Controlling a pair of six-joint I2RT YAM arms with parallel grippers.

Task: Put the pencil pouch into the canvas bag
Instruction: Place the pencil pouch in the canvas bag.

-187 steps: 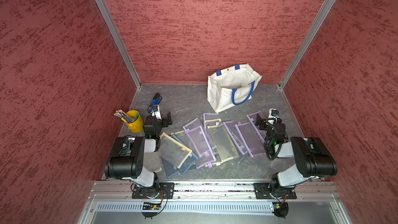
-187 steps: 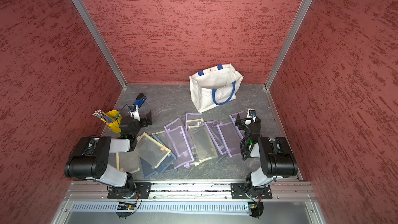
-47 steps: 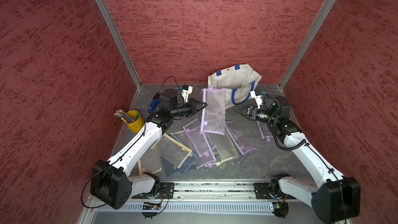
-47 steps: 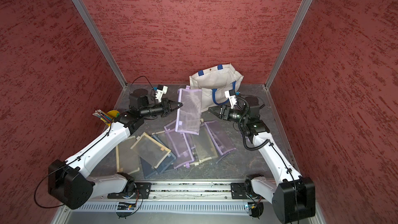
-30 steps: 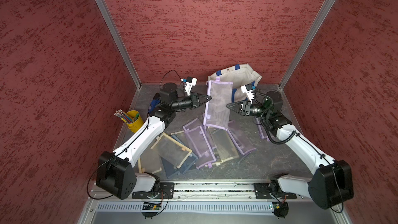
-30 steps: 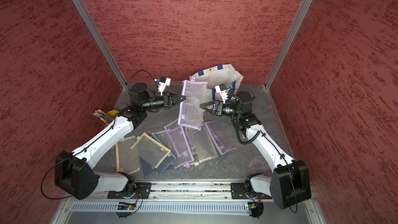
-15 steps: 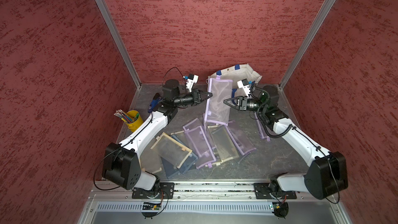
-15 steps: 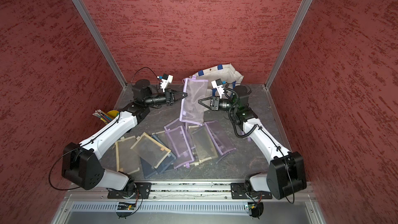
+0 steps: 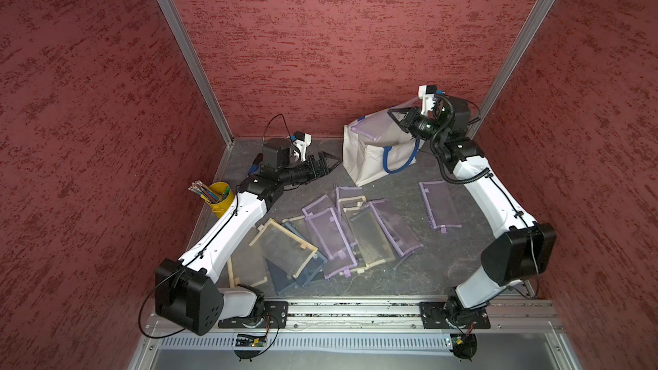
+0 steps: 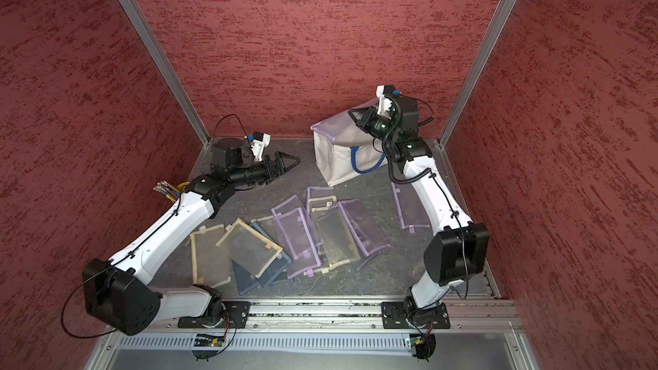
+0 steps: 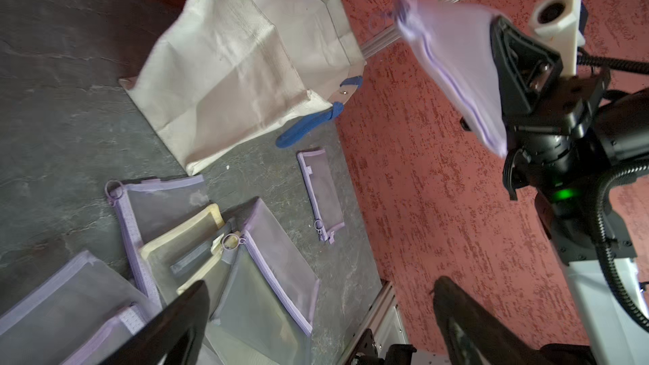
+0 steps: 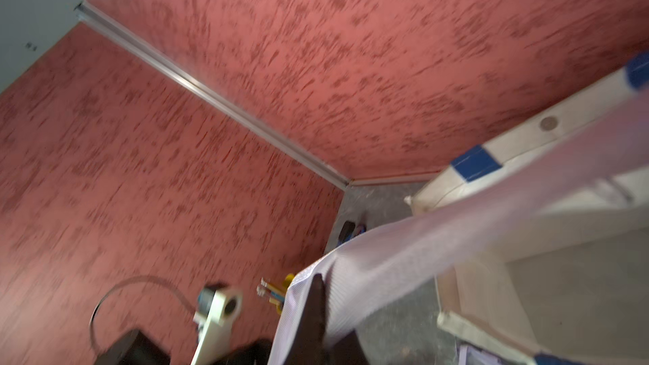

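My right gripper is above the bag's rim with the canvas bag's opening (image 9: 389,135) (image 12: 574,287) below it, so next I will lower the pouch it holds into the bag and release it.
The canvas bag (image 9: 370,161) (image 10: 338,161) stands off-white with blue handles at the back of the floor, mouth open. My right gripper (image 9: 391,114) (image 10: 351,112) is shut on a purple mesh pencil pouch (image 9: 374,129) (image 10: 336,125), which hangs across the bag's mouth. In the right wrist view the pouch (image 12: 421,247) drapes from the shut gripper (image 12: 318,282) over the bag rim (image 12: 519,142). My left gripper (image 9: 334,161) (image 10: 293,160) is open and empty, left of the bag. The left wrist view shows the bag (image 11: 238,64), the held pouch (image 11: 453,50) and my open left gripper (image 11: 319,286).
Several purple, beige and dark mesh pouches (image 9: 341,240) lie overlapping on the middle of the floor. One purple pouch (image 9: 439,206) lies alone under the right arm. A yellow pencil bucket (image 9: 219,198) stands by the left wall. Red walls close three sides.
The left gripper has let go of the pouch, opened and drawn back to the left. The right gripper has carried the pouch back and right, over the bag's mouth.
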